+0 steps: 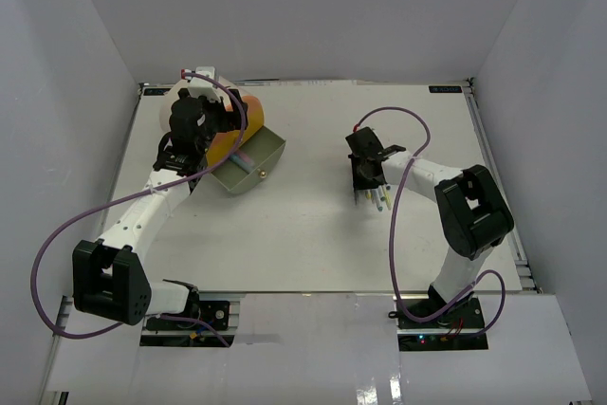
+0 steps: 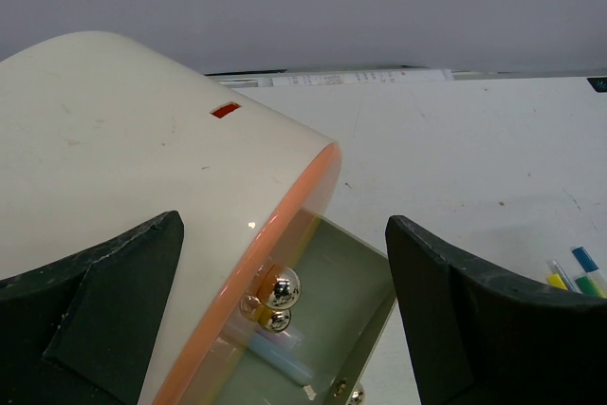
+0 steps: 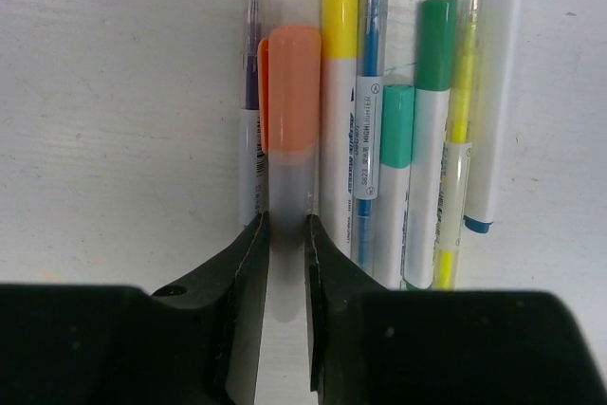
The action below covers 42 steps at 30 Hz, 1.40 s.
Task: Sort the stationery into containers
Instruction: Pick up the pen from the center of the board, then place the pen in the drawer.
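Note:
My right gripper rises and swings to the left in the top view next, and releases the orange-capped marker over the open drawer (image 1: 251, 158), where a pen already lies.
My right gripper (image 3: 286, 230) is shut on the clear barrel of an orange-capped marker (image 3: 292, 92), the second in a row of several pens on the table, between a purple pen (image 3: 250, 64) and a yellow marker (image 3: 339, 64). In the top view that gripper (image 1: 368, 177) is over the pens (image 1: 379, 198) at centre right. The cream organizer (image 1: 228, 130) lies at the back left with one drawer (image 1: 248, 166) pulled open. My left gripper (image 2: 283, 234) is open above its orange-rimmed face (image 2: 303, 206). A pale blue pen (image 2: 275, 353) lies in the drawer (image 2: 365, 272).
Blue (image 3: 370, 64), teal (image 3: 396, 168), green (image 3: 436, 92), yellow (image 3: 457, 158) and blue-capped (image 3: 498, 92) pens lie side by side right of the held marker. Brass knobs (image 2: 283, 286) show on the organizer's face. White walls close in the table on three sides.

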Available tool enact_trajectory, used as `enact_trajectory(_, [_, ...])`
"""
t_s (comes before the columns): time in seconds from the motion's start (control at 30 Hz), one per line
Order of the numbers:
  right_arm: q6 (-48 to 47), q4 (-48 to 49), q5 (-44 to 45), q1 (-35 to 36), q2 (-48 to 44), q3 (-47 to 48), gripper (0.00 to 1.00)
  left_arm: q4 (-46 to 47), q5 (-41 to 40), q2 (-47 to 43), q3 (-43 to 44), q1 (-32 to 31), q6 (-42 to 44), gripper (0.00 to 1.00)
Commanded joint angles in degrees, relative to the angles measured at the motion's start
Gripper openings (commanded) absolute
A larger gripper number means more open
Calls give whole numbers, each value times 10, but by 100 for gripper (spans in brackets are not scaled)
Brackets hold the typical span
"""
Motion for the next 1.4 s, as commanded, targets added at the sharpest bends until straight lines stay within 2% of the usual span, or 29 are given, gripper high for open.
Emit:
enact_trajectory(0.0, [3,-13,18,1,-4,18,11,-31,22,-8,10,-1,-12,98])
enact_trajectory(0.1, [3,-21,21,1,-19,19,8,-31,22,-8,10,0,-12,98])
enact_trajectory(0.37, [-7,-35,-9,2,-83,46,8,-31,22,-8,10,-1,-13,98])
enact_trajectory(0.53, [4,0,-78,7,-118,61,8,-31,22,-8,9,-1,-13,98])
enact_trajectory(0.63, [45,58,-136,16,-127,63,8,-31,22,-8,10,-1,-14,98])
enact_trajectory(0.8, [127,164,-211,58,-96,88,8,-31,22,-10,9,0,-14,98])
enact_trajectory(0.97, [236,300,-220,111,-41,110,8,-28,22,-9,8,-1,-13,98])
enact_trajectory(1.1, [298,356,-204,138,4,133,8,-29,21,-12,8,-1,-13,98])
enact_trajectory(1.37, [374,395,-172,160,96,193,10,-27,16,-17,6,-1,-11,98])
